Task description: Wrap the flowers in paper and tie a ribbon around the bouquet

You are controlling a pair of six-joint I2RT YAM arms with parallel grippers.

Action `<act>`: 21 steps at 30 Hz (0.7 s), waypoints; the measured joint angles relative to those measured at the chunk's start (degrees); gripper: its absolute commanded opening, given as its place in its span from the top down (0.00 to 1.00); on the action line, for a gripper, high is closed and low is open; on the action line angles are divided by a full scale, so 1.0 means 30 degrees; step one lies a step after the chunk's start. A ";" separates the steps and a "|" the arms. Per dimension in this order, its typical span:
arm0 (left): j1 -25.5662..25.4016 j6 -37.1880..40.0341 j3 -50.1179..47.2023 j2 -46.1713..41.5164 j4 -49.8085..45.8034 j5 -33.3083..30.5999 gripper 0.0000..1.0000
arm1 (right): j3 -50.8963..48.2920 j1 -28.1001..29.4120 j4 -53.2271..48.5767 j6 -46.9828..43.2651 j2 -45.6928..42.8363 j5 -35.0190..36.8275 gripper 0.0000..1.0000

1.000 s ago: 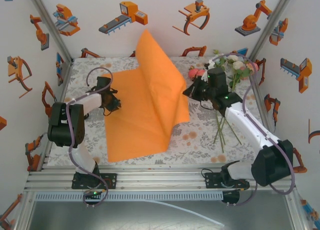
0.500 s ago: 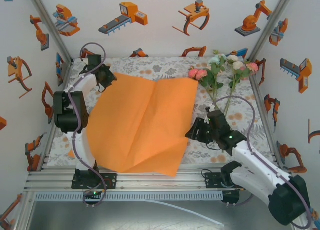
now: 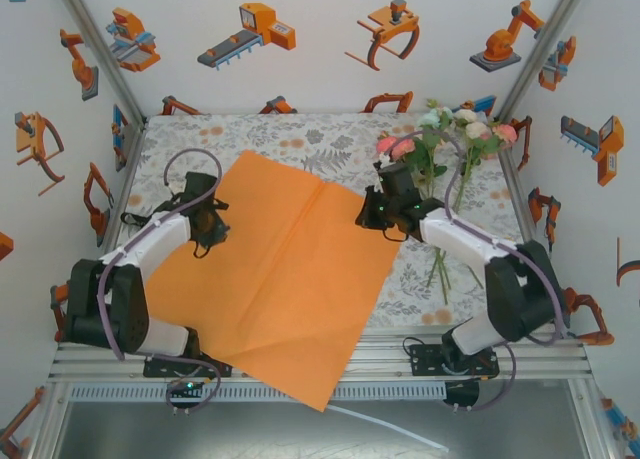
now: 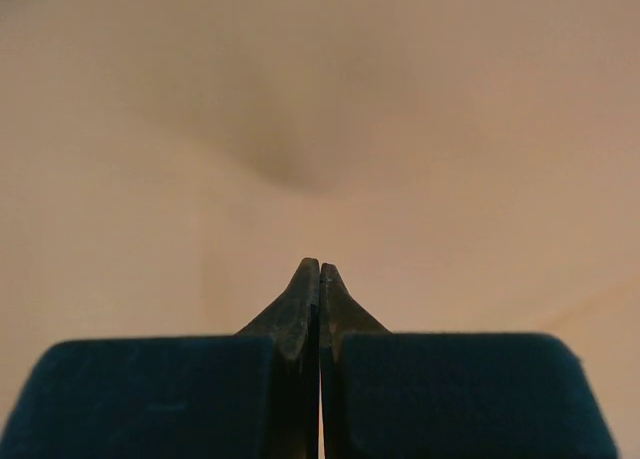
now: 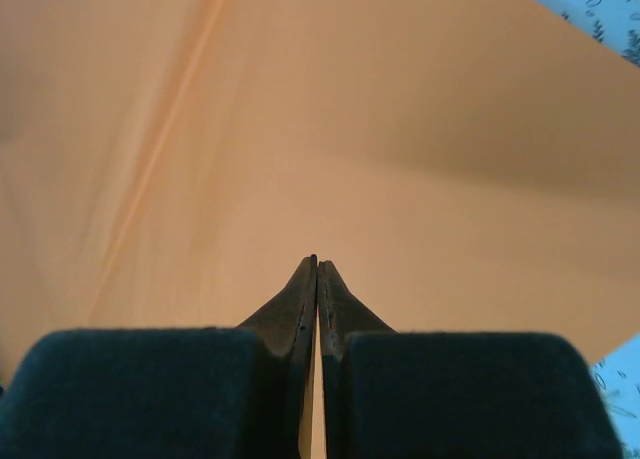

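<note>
The right gripper slides the paper outward to the bare tablecloth by the pink flowers next and releases it, because the paper's near corner overhangs the table's front bar.
The orange paper point(image 3: 280, 279) lies flat as a tilted diamond across the table, its near corner hanging over the front rail. My left gripper point(image 3: 205, 234) sits at its left edge, shut on the paper. In the left wrist view the tips point(image 4: 320, 266) meet with the paper point(image 4: 320, 129) spreading ahead. My right gripper point(image 3: 366, 219) is shut on the paper's right edge; its tips point(image 5: 317, 261) are together over the sheet point(image 5: 350, 129). The flowers point(image 3: 465, 129) lie at the back right, stems point(image 3: 440, 269) running toward me under the right arm. The ribbon is at the left of the table, behind the left arm.
A floral tablecloth point(image 3: 300, 134) covers the table, and a bit of it shows past the sheet point(image 5: 610, 9). Sticker-covered walls close in the back and both sides. An aluminium rail point(image 3: 300, 364) runs along the front edge.
The paper has turned and slid forward into a diamond. My left gripper came forward from the back left corner. My right gripper moved back toward the flowers.
</note>
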 measured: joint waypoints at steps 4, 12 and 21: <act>0.0335 -0.0146 -0.0073 0.1756 -0.0066 0.0561 1.00 | -0.0189 0.0000 0.1151 0.0729 0.1435 -0.0168 0.95; 0.0364 -0.0401 0.4612 0.6564 0.1530 0.2171 1.00 | -0.0444 -0.0750 0.2892 0.1960 0.3847 0.0721 0.96; 0.0430 -0.0962 1.1657 1.2349 0.3402 0.4204 1.00 | 0.2251 -0.2856 0.3534 0.2331 0.6652 0.1129 0.96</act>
